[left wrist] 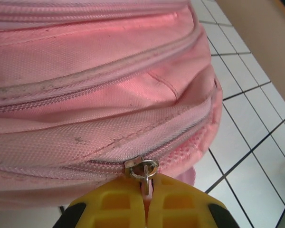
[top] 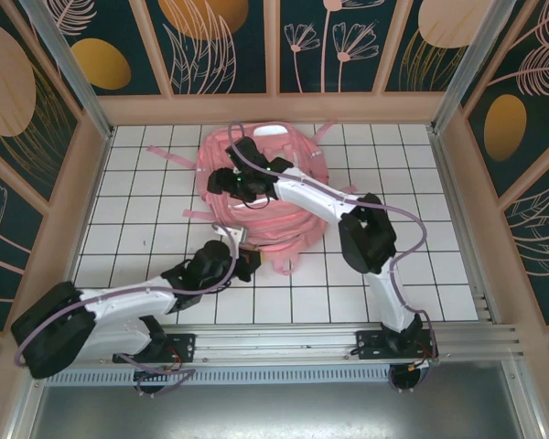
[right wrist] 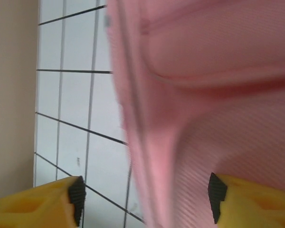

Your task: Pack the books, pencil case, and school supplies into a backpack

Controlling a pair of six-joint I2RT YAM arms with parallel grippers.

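Observation:
The left gripper pulls the pink tab along the teeth (left wrist: 80, 167) at the backpack's near side and releases it next, with the zipper line still open at the corner past the slider.
The pink backpack (top: 274, 229) lies in the middle of the tiled table. My left gripper (top: 241, 240) is at its near side, shut on the zipper pull (left wrist: 145, 170), whose metal ring sits just above the yellow jaws (left wrist: 147, 190). The zipper line (left wrist: 85, 156) runs closed to the left of the slider. My right gripper (top: 218, 179) is over the backpack's left side and stands open (right wrist: 145, 197). A blurred fold of the backpack (right wrist: 218, 95) hangs between its fingertips (right wrist: 77, 197), touching neither pad. The books, pencil case and school supplies are out of view.
Pink straps (top: 201, 215) trail off the backpack onto the white tiles (top: 146, 183). Wooden walls (top: 82, 174) close in the table on the left, right and far sides. A metal rail (top: 284, 343) runs along the near edge by the arm bases.

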